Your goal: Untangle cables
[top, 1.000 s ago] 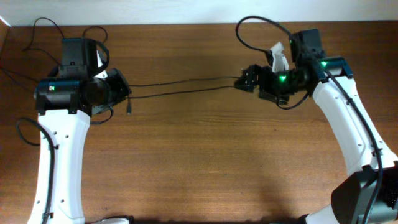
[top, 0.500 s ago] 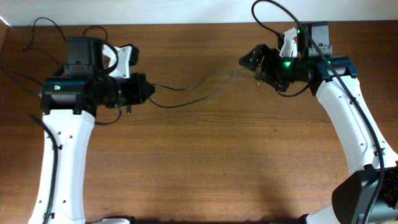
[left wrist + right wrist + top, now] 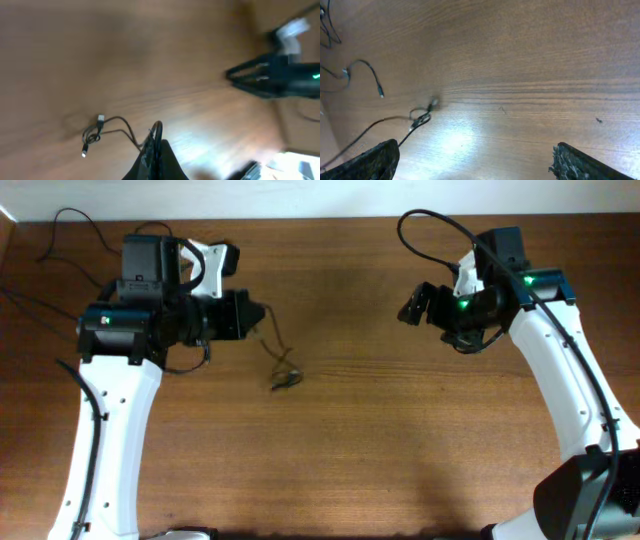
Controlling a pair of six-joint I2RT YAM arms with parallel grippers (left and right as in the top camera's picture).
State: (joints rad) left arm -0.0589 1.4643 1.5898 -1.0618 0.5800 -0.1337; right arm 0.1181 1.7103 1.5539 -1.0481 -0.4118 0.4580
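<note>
I will lift my left gripper and keep hold of the cable until my right gripper has taken its bunched lower end, and only then let go, because it still ends in a heap.
The cables (image 3: 283,373) are thin black cords. They hang from my left gripper (image 3: 256,316), which is shut on them, and end in a small bunch in the air below and to its right. In the left wrist view the closed fingers (image 3: 162,162) pinch the cords, and the cables' loop with small plug ends (image 3: 93,136) lies just beyond to the left. My right gripper (image 3: 411,305) is far to the right and open, with nothing in it. Its wide-apart fingers (image 3: 374,161) frame bare wood, and the cables' loop (image 3: 421,118) lies ahead of its left finger.
Another thin cord with a plug end (image 3: 379,93) lies further off in the right wrist view. Thin black wires (image 3: 62,222) trail over the table's back left corner. The table's far edge (image 3: 320,218) meets a white wall.
The cords were stretched taut between both grippers. They have gone slack and dropped beside the left gripper. The right gripper no longer touches them. The left gripper has shifted right.
</note>
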